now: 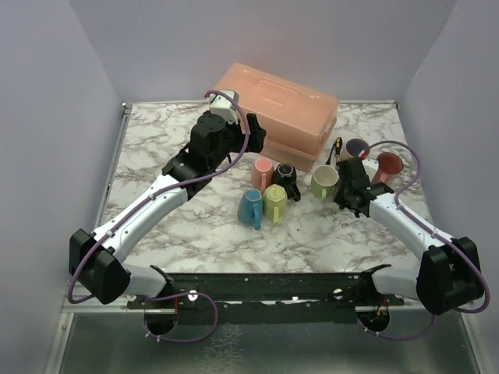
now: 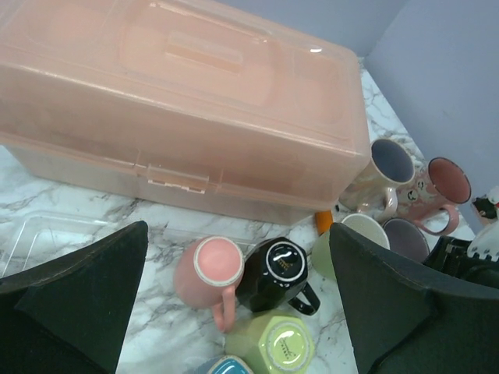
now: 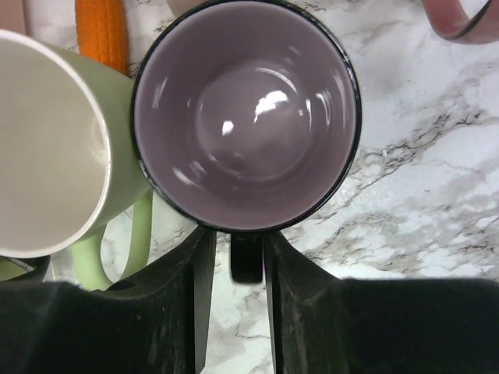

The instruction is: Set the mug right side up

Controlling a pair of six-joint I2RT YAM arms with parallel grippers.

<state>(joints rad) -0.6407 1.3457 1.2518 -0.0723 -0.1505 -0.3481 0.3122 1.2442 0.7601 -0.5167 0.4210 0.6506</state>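
Note:
My left gripper will next point its fingers down and lower them around the pink mug's handle [image 1: 263, 182] [image 2: 224, 309] below, because it sticks out toward the near side of the table.
A black mug with a purple inside [image 3: 245, 117] stands upright on the marble table, and it also shows in the left wrist view [image 2: 405, 236]. My right gripper [image 3: 239, 261] straddles its black handle [image 3: 247, 261]. The jaws stand narrowly apart, with a thin strip of table showing between the left finger and the handle. In the top view the right gripper [image 1: 352, 185] covers this mug. My left gripper [image 2: 238, 312] is wide open and empty, hovering [image 1: 253, 134] above upside-down mugs: pink [image 2: 214, 269], black [image 2: 277, 269], yellow-green [image 2: 282, 343] and blue [image 2: 230, 366].
A pale green upright mug [image 3: 47, 140] touches the purple-lined mug on its left. An orange object [image 3: 100, 31] lies behind them. A maroon mug [image 1: 387, 165] and a white mug [image 1: 357, 146] stand at the far right. A large pink lidded box [image 1: 281, 105] fills the back centre.

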